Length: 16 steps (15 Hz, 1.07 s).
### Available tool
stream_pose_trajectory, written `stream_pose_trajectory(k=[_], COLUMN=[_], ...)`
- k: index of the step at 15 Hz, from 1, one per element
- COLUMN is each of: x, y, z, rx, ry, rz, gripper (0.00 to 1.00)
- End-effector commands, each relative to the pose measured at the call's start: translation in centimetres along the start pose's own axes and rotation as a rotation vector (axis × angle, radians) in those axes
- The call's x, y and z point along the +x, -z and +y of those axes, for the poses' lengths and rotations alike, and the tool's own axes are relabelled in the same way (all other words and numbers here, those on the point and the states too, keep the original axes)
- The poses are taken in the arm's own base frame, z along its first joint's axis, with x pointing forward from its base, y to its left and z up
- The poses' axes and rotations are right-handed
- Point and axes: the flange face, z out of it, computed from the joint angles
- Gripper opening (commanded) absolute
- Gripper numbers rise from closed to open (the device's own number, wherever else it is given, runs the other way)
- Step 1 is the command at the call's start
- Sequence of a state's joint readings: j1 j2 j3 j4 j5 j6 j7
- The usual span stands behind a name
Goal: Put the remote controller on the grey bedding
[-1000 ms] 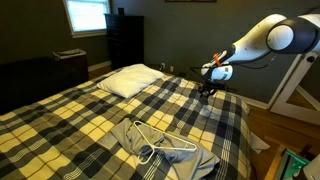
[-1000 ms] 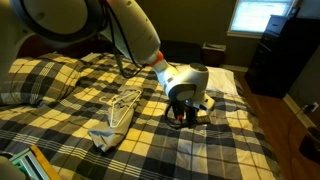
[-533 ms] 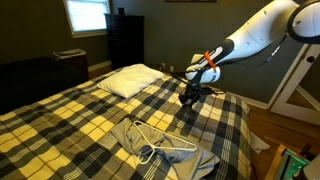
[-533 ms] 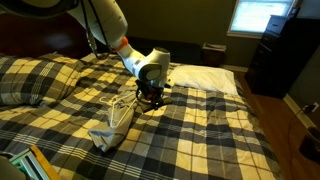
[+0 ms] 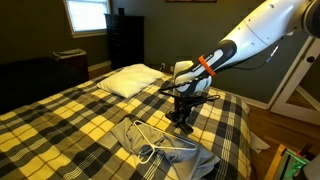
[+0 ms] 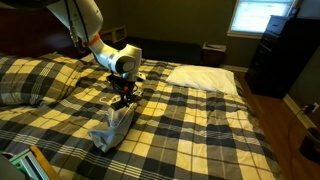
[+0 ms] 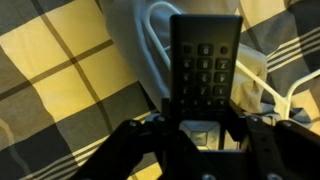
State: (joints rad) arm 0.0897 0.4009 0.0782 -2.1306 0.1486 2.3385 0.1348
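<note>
My gripper should next move outward and down to let go of the remote on the grey bedding [image 5: 160,146] between the hanger's wires, because the remote is still above that cloth.
My gripper [image 7: 197,128] is shut on a black remote controller [image 7: 205,62] with rows of buttons, which sticks out ahead of the fingers in the wrist view. In both exterior views the gripper [image 5: 183,121] [image 6: 123,99] hangs just above the grey bedding [image 5: 160,146] [image 6: 112,128], a crumpled grey cloth on the checked bedspread. A white clothes hanger [image 5: 155,141] lies on that cloth; its white wire also shows in the wrist view [image 7: 262,90] under the remote.
The bed has a yellow and dark checked cover [image 5: 70,115]. A white pillow [image 5: 132,80] [image 6: 205,77] lies at its head. A dark dresser [image 5: 125,40] and a lit window [image 5: 87,14] stand behind. A white frame [image 5: 298,85] stands beside the bed.
The arm has carried the remote across the bed from near the edge to above the grey bedding and hanger. The grip has stayed shut on the remote.
</note>
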Motion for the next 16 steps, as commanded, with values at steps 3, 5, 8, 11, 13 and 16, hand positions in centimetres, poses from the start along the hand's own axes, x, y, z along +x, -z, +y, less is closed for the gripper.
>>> stream_pose_trajectory(k=[3, 5, 8, 11, 13, 16], x=[0.1, 0.2, 1.4, 2.2, 2.7, 3.5], y=[0.3, -0.4, -1.2, -1.7, -1.5, -1.3], z=[0.5, 1.7, 1.1, -0.6, -2.5, -5.7], rx=[-0.003, -0.027, -0.088, -0.135, -0.177, -0.22], ry=[0.011, 0.041, 0.194, 0.351, 0.445, 0.593], rz=[-0.002, 0.016, 0.009, 0.024, 0.049, 0.095], gripper=[0.53, 0.28, 0.28, 0.28, 0.28, 0.28])
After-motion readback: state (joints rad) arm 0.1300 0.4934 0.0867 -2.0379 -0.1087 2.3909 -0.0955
